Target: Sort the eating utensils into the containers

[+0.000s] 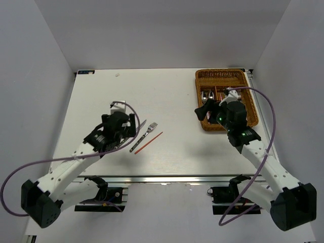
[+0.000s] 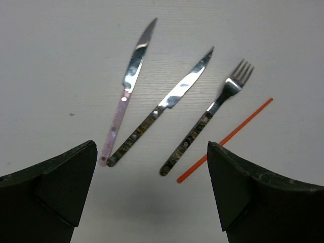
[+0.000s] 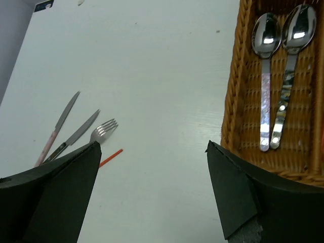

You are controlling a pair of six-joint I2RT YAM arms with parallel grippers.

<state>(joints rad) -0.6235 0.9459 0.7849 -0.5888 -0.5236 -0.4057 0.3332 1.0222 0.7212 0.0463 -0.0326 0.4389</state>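
The fork's handle near the fork's neck (image 1: 145, 135) (image 2: 206, 119) is below my left gripper and to its right in the top view, so I should move that gripper down and across onto it next.
Two knives, one pink-handled (image 2: 126, 96) and one dark-handled (image 2: 162, 106), a dark-handled fork (image 2: 207, 116) and a red chopstick (image 2: 225, 139) lie side by side on the white table. My left gripper (image 2: 152, 147) hovers open and empty just short of their handle ends. In the top view they lie left of centre, by the fork (image 1: 148, 131). Two silver spoons (image 3: 273, 76) lie in a long slot of the brown wicker tray (image 3: 233, 101). My right gripper (image 3: 153, 147) is open and empty over the table beside the tray's left wall. No white chopsticks show.
The tray (image 1: 223, 71) sits at the table's back right, near the right edge. A small white piece is part of the left arm's wrist. Grey walls enclose the table on three sides.
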